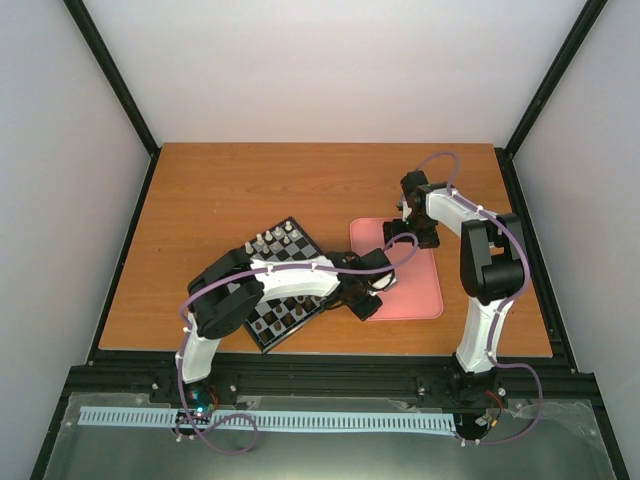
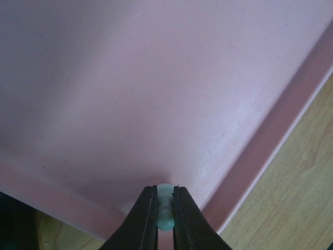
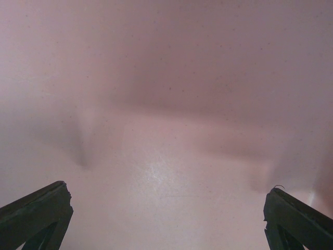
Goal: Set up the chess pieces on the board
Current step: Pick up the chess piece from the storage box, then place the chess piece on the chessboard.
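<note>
Cream-white pieces line the board's far edge, so the left gripper will rise, move left in the top view and go down to release at the covered end of that row.
The board (image 1: 296,252) lies left of centre, its middle hidden under my left arm. Several cream-white chess pieces (image 1: 272,240) stand along its far edge. My left gripper (image 1: 380,288) is over the near-left part of the pink tray (image 1: 420,290). In the left wrist view this gripper (image 2: 165,194) is shut on one small cream-white piece (image 2: 165,221), held just above the tray floor near a corner. My right gripper (image 1: 403,238) is over the tray's far side. In the right wrist view it (image 3: 166,219) is wide open and empty, with only bare tray floor between the fingers (image 3: 36,213).
The tray's raised rim (image 2: 270,140) runs past the left gripper, with the wooden table (image 2: 307,198) beyond it. The black frame rail (image 1: 330,370) runs along the table's near edge. White walls close the back and sides.
</note>
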Robot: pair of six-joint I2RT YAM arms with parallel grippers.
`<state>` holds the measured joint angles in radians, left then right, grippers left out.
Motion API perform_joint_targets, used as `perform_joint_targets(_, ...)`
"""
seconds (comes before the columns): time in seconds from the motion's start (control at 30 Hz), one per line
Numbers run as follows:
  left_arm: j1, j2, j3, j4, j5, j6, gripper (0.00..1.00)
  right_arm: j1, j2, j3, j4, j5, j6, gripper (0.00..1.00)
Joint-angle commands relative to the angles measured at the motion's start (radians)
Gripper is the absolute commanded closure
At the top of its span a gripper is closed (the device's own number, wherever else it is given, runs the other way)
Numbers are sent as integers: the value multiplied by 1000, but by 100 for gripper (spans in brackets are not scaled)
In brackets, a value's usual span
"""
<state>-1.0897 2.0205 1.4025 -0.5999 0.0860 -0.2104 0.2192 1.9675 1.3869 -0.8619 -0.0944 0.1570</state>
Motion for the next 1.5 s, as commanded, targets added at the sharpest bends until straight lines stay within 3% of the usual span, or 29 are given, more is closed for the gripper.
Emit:
perform_joint_targets(0.0, -2, 5, 31, 2, -29, 2, 98, -2, 8, 22, 5, -8, -12, 0)
perform_joint_targets(0.23, 54, -62, 85, -108, -40, 8, 99, -5, 18, 48, -8, -3, -16, 0)
perform_joint_targets(0.5, 232, -292, 123, -327, -107, -53, 99, -9, 46, 81, -2, -46, -5, 0)
perform_joint_targets(0.8, 627, -597, -164, -513, -184, -274, 99, -7, 65, 109, -3, -101, -12, 0)
perform_joint_targets(1.0, 810, -744, -402, -473, -131, -365, 99, 0, 75, 99, 1, -128, -22, 0)
perform_joint_targets(1.13, 873, -726, -455, -402, -111, -362, 99, 1, 79, 94, 3, -137, -25, 0)
perform_joint_targets(1.47, 911, -552, -420, -309, -172, -331, 99, 3, 89, 109, -8, -136, -27, 0)
